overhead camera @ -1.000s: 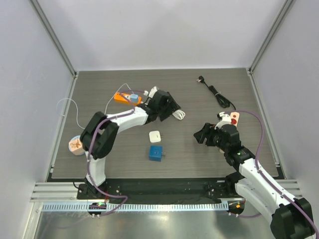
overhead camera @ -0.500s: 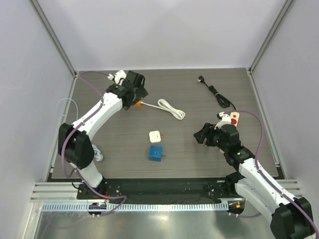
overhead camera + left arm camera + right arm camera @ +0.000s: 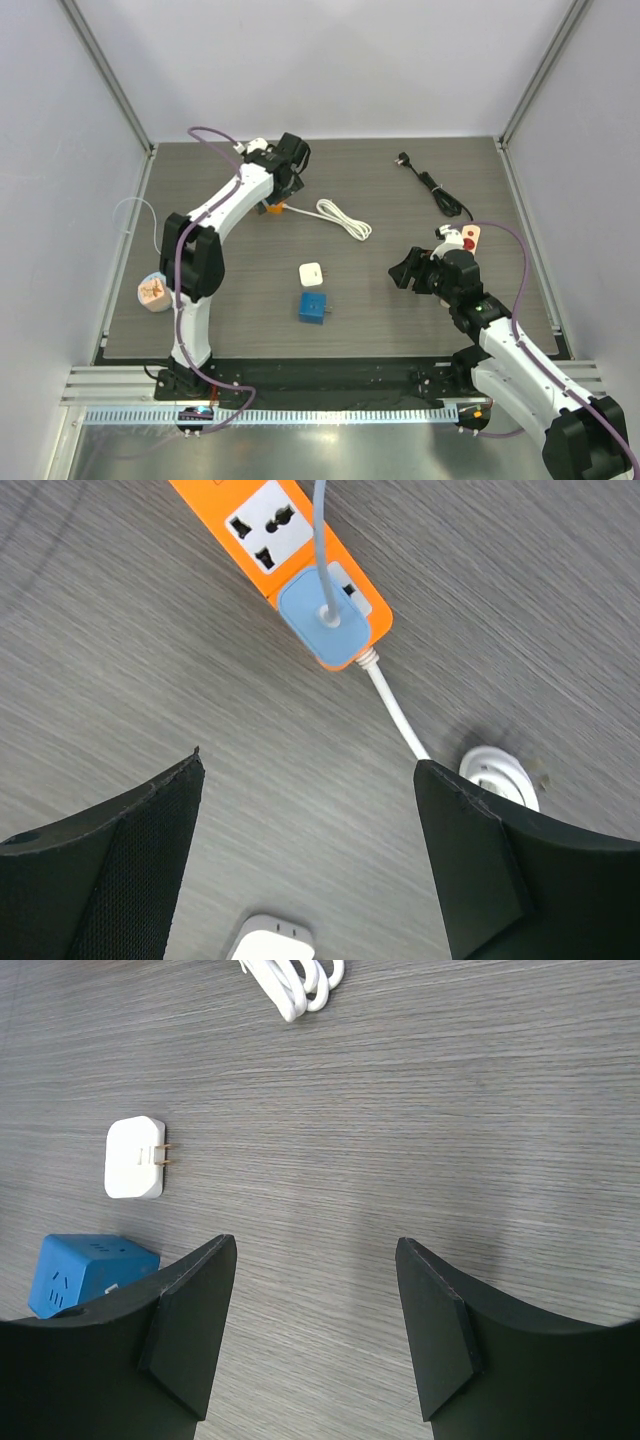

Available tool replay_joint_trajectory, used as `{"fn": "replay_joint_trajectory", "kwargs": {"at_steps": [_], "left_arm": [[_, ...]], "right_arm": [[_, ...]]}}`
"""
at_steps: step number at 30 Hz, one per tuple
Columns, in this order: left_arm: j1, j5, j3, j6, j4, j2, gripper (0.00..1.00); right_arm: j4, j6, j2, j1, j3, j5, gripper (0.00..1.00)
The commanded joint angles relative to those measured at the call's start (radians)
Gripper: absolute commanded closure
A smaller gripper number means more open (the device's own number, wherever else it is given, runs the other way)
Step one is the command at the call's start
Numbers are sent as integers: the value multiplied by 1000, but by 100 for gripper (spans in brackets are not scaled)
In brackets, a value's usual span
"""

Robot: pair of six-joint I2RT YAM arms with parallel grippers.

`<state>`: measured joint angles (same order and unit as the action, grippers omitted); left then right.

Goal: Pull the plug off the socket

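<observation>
I should lower my left gripper toward the orange power strip (image 3: 272,208) until its open fingers straddle the blue plug, then pull the plug off.
The orange power strip (image 3: 285,555) lies on the grey table. A blue plug (image 3: 325,620) sits in its end socket, with a pale blue cord running up out of view. In the left wrist view my left gripper (image 3: 310,860) is open and empty, hovering above the table a little short of the plug. In the top view the left gripper (image 3: 284,183) is at the far side over the strip (image 3: 272,208), and the arm hides the plug. My right gripper (image 3: 408,272) is open and empty at the right middle.
The strip's white cable (image 3: 345,218) lies coiled to its right. A white adapter (image 3: 311,272) and a blue cube socket (image 3: 313,308) lie mid-table; both show in the right wrist view (image 3: 134,1157), (image 3: 85,1272). A black cord (image 3: 435,185) lies far right. A pink cube-shaped block (image 3: 152,292) is at the left edge.
My left arm swung from the cable coil to hover over the orange strip. The right arm has not moved.
</observation>
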<state>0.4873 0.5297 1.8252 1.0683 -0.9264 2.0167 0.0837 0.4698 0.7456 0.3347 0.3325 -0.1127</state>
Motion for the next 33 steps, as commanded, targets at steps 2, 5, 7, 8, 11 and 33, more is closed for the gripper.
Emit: {"fn": "replay_joint_trajectory", "kwargs": {"at_steps": [2, 5, 7, 8, 11, 33], "left_arm": [[-9, 52, 92, 76, -106, 73, 14], [-12, 23, 103, 85, -46, 103, 15], [-19, 33, 131, 93, -57, 138, 15], [-24, 42, 153, 102, -66, 148, 15], [-49, 30, 167, 123, -75, 184, 16], [-99, 18, 100, -1, 89, 202, 58]], "right_arm": [[-33, -8, -6, 6, 8, 15, 29], [-33, -8, 0, 7, 11, 8, 29], [-32, -8, 1, 9, 11, 7, 29], [-30, -8, 0, 10, 11, 5, 29], [-35, -11, 5, 10, 13, 2, 29], [-79, -23, 144, 53, 31, 2, 28]]}}
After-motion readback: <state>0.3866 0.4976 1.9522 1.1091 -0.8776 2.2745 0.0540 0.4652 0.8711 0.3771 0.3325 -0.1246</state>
